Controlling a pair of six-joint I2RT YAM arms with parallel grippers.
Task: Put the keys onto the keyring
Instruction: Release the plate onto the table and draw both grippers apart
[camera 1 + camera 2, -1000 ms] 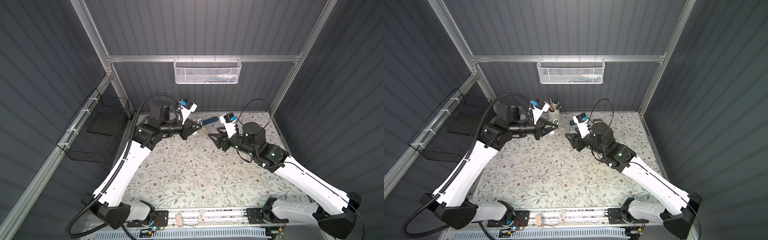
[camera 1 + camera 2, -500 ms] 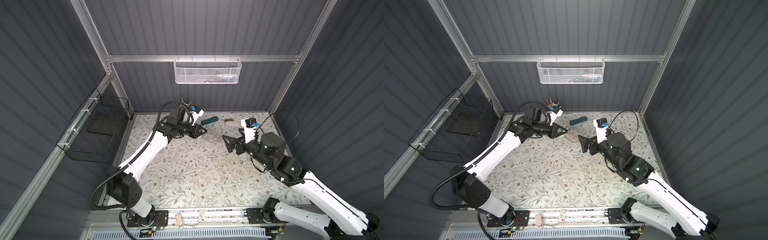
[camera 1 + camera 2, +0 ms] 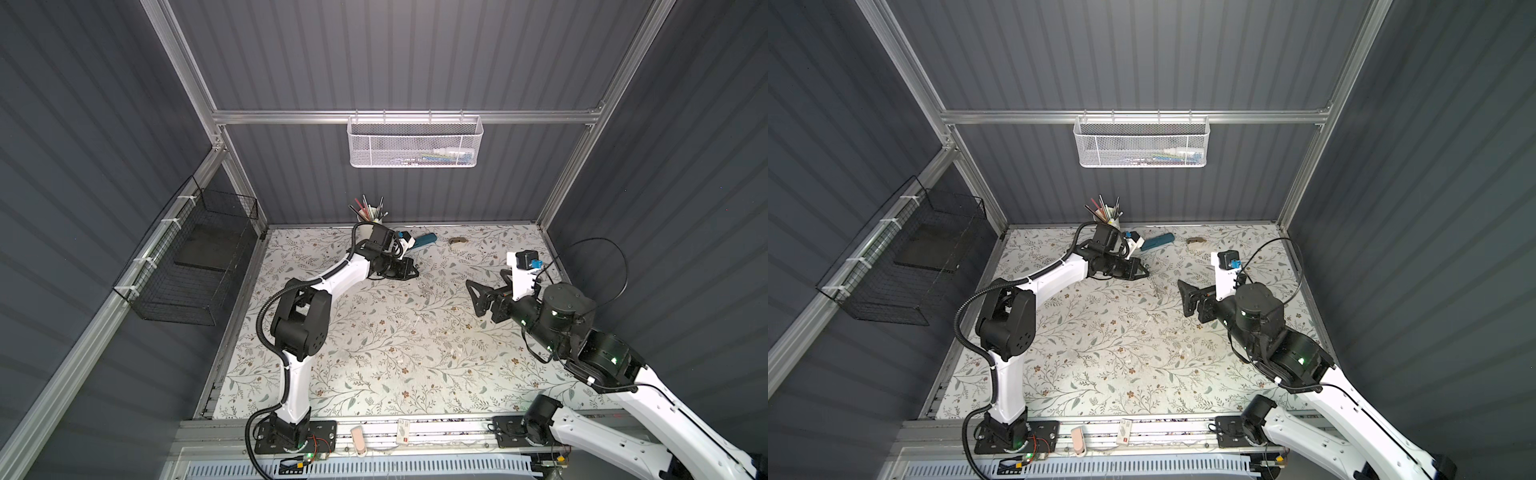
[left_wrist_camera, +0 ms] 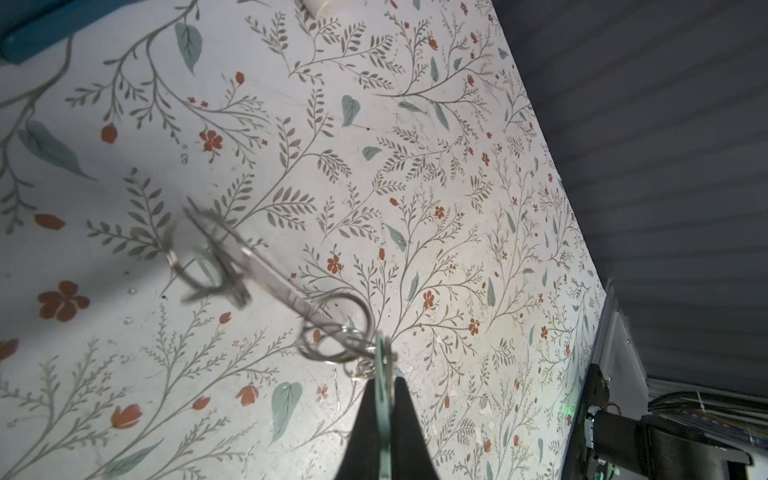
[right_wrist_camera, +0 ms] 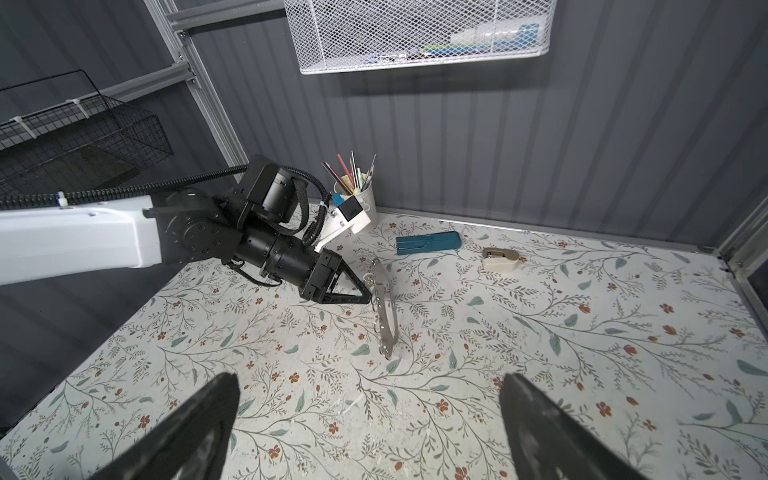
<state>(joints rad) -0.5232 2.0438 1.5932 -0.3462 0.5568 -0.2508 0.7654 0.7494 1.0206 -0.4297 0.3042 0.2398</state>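
My left gripper should next move back and down to release the mint-green tag on the bare mat [image 3: 387,325], as that open part of the mat is below and back of it.
My left gripper [image 4: 381,380] is shut on the thin mint-green tag [image 4: 380,353] of one of the keys. Small silver split rings [image 4: 332,340] link that tag to the keyring [image 4: 266,270], a blurred grey plate slanting away from the jaws. In the right wrist view the keyring [image 5: 384,307] hangs on edge from the left gripper [image 5: 368,297], its lower end at or just above the mat. In both top views my right gripper [image 3: 478,297] [image 3: 1185,297] hovers wide open to the right, apart from the keyring, with nothing between its fingers [image 5: 208,415].
A dark-teal case [image 3: 424,241] and a beige lock-like object [image 3: 458,241] lie near the back wall. A white cup of pens [image 3: 370,216] stands behind the left wrist. A white mesh basket [image 3: 413,141] hangs on the back wall, a black wire basket [image 3: 187,257] on the left wall.
The right gripper has opened wide and drawn back to the right, away from the keyring. The left arm has lowered and reached toward the back, still holding the key with the keyring hanging from it.
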